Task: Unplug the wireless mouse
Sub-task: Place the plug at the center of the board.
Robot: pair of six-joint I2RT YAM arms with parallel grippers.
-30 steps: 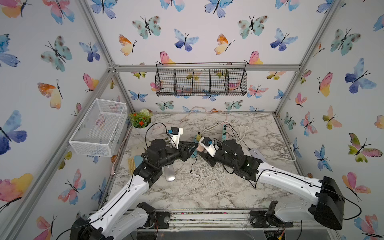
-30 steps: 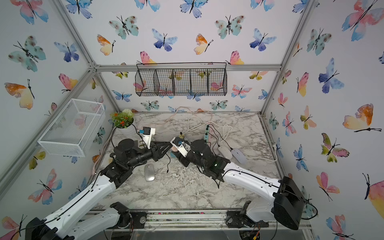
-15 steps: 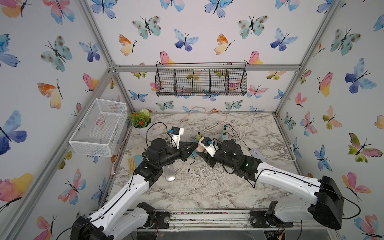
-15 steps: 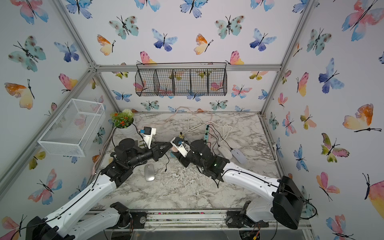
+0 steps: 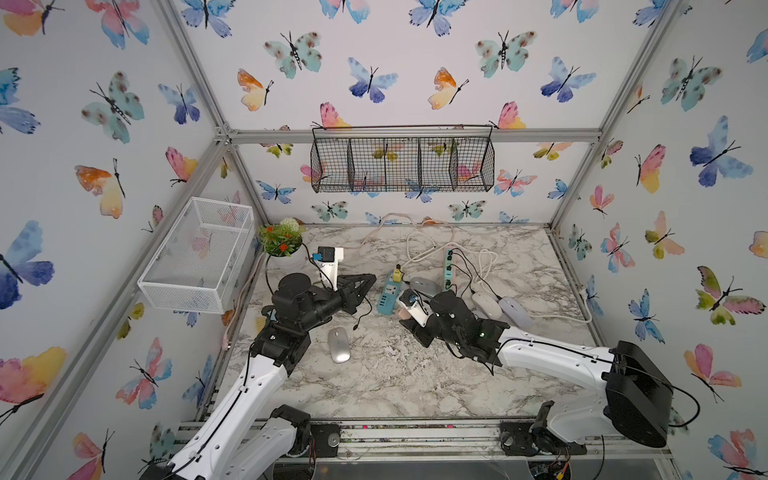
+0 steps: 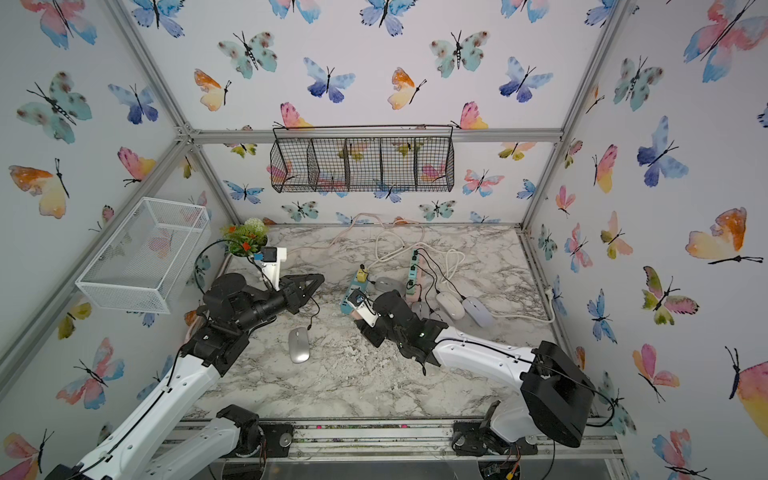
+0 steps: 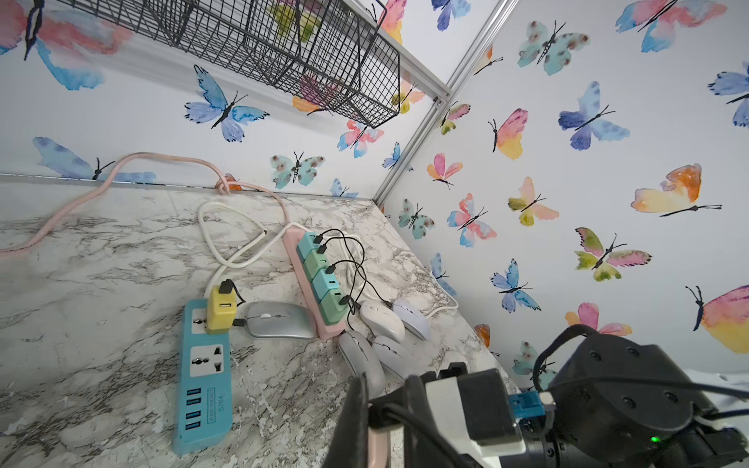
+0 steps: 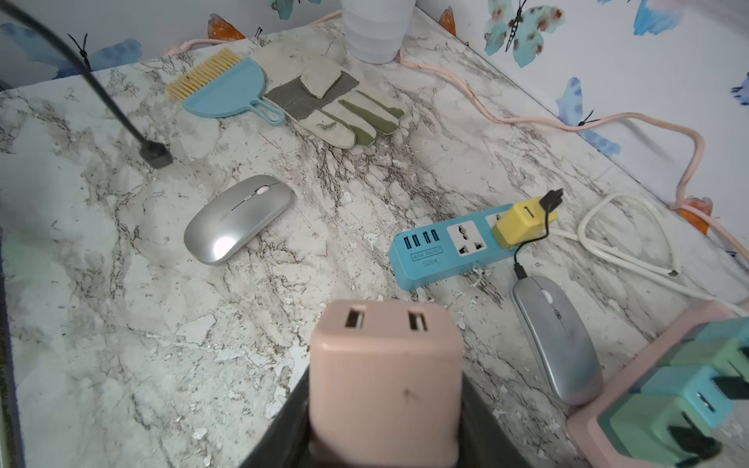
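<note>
The pink charger (image 8: 385, 364) has empty sockets, so next I will swing my right gripper toward the glove and down to the bare marble between glove and mouse and release it.
The silver wireless mouse (image 5: 338, 345) (image 6: 299, 345) (image 8: 239, 219) lies flat on the marble table with nothing in its port. My left gripper (image 5: 371, 279) (image 6: 319, 278) (image 7: 383, 409) hovers behind it, shut on a black cable (image 7: 405, 413). The cable's loose plug (image 8: 156, 156) (image 5: 355, 328) dangles beside the mouse, apart from it. My right gripper (image 5: 400, 313) (image 8: 385, 405) is shut on a pink USB charger (image 8: 385, 364) with both sockets bare, close to the blue power strip (image 5: 388, 293) (image 8: 446, 251).
A yellow charger (image 8: 523, 223) on the blue strip feeds a second silver mouse (image 8: 555, 336). A pink strip (image 7: 312, 279) with green and teal chargers has several pale mice (image 5: 484, 303) beside it. A blue brush (image 8: 227, 93), glove (image 8: 336, 105) and plant pot (image 5: 282, 241) lie left.
My left gripper has pulled the black cable away from the pink charger and drawn back slightly. The right arm with the pink charger has moved lower.
</note>
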